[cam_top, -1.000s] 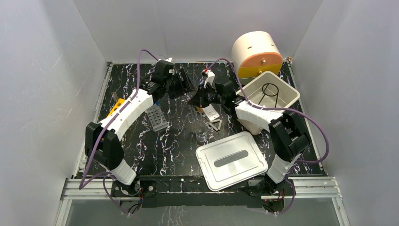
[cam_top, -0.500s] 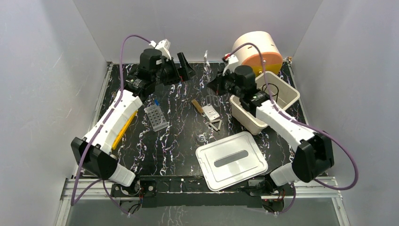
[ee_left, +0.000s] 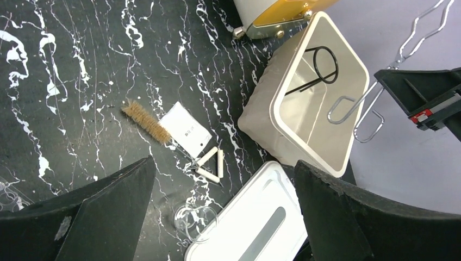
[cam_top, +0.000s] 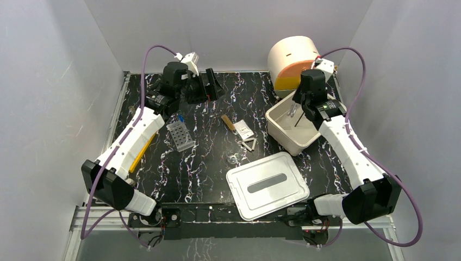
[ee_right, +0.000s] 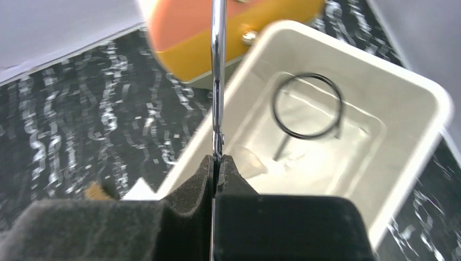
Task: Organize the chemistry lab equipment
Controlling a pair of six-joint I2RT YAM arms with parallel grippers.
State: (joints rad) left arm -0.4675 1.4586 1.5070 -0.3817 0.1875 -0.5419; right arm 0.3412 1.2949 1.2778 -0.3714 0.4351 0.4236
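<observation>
The bottom of the bin beside the black wire loop and the clear funnel still has free room, so next my right gripper will move back and down, turning, to release the tongs (cam_top: 294, 115) there.
My right gripper (cam_top: 301, 103) (ee_right: 219, 163) is shut on the metal scissor-like tongs (cam_top: 294, 115) (ee_right: 218, 81) (ee_left: 369, 103), which hang over the cream bin (cam_top: 288, 142) (ee_right: 435, 100). A black wire loop (ee_right: 307, 106) (ee_left: 321, 62) lies inside the bin. My left gripper (cam_top: 209, 87) (ee_left: 223, 217) is open and raised, holding nothing. On the table lie a wire-handled brush (cam_top: 227, 123) (ee_left: 144, 120), a white triangle (cam_top: 250, 144) (ee_left: 209, 166), a small glass beaker (cam_top: 232, 159) (ee_left: 195, 220) and a grey tube rack (cam_top: 180, 136).
The bin's white lid (cam_top: 267, 185) (ee_left: 261, 228) lies flat at the front. A white card (cam_top: 243, 129) sits by the brush. A cream and orange drum (cam_top: 296, 62) stands behind the bin. A yellow item (cam_top: 138, 149) lies under my left arm.
Both grippers met over the table's middle a second ago. The left one opened and rose; the right arm swung right with the tongs over the bin.
</observation>
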